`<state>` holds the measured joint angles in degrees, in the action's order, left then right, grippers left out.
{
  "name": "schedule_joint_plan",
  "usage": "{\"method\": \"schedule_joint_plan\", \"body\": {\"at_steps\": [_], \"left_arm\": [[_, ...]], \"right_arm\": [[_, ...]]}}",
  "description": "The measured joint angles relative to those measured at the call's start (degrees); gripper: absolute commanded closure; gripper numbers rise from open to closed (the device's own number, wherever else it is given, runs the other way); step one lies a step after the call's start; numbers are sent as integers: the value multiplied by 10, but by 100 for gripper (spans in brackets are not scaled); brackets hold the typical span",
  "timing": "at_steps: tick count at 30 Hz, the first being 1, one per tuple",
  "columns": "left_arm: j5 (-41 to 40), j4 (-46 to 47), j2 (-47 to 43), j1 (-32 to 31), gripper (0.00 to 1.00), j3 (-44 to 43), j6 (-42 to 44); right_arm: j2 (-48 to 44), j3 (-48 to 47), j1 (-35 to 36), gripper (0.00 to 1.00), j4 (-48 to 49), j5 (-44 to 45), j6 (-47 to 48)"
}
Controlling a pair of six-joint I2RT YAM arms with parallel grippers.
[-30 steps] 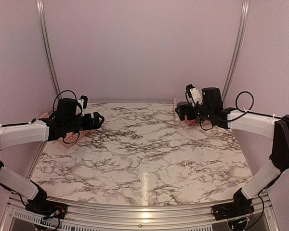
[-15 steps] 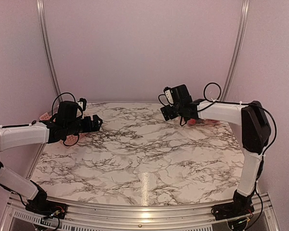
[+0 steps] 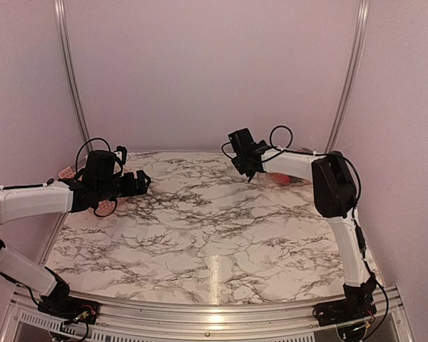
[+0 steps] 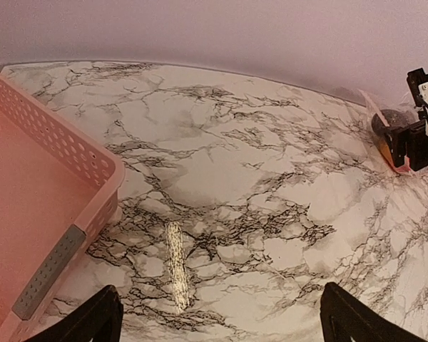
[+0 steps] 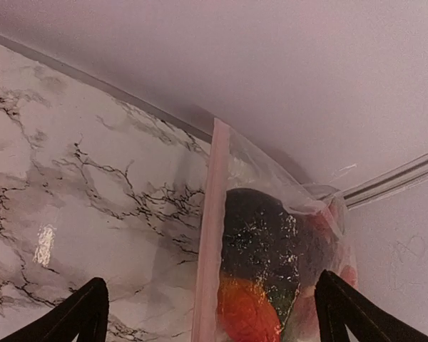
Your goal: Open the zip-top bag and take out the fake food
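My right gripper will go down, rightward in the top view, onto the plastic beside the bag's zip, which is between its open fingers.
The zip-top bag [image 5: 299, 214] lies at the back right of the table by the wall, its pale pink-white zip strip [image 5: 208, 235] running along its left edge. The fake food shows through the plastic: a dark green piece [image 5: 278, 235], an orange-red piece [image 5: 246, 313] and red bits at the right. My right gripper [image 5: 212, 317] is open and empty, hovering over the zip edge. In the top view it [image 3: 247, 168] is left of the bag [image 3: 289, 178]. My left gripper [image 4: 222, 324] is open and empty above the marble table, at the left [image 3: 139, 182].
A pink slatted basket [image 4: 64, 153] stands at the table's left edge, beside my left gripper. The back wall runs just behind the bag. A metal corner rail [image 5: 399, 178] rises at the back right. The bag and my right gripper also show far right in the left wrist view [image 4: 389, 135].
My right gripper has swung left along the back of the table, from over the bag's right part to its zip edge. My left gripper has barely moved.
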<state>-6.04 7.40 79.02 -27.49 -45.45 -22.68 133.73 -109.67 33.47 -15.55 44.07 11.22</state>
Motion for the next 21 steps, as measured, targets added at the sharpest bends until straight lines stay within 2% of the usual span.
{"method": "schedule_joint_plan", "body": {"at_steps": [4,10,14,18,21], "left_arm": [[0,0,0,0,1,1,-3],[2,0,0,0,1,10,-5],[2,0,0,0,1,10,-5],[4,0,0,0,1,12,-6],[5,0,0,0,1,13,-8]], "right_arm": [[53,-52,-2,6,2,59,37],[97,-78,-13,13,6,112,74],[105,-78,-30,25,5,131,86],[105,-78,-48,46,7,142,92],[105,-78,-56,58,7,144,93]]}}
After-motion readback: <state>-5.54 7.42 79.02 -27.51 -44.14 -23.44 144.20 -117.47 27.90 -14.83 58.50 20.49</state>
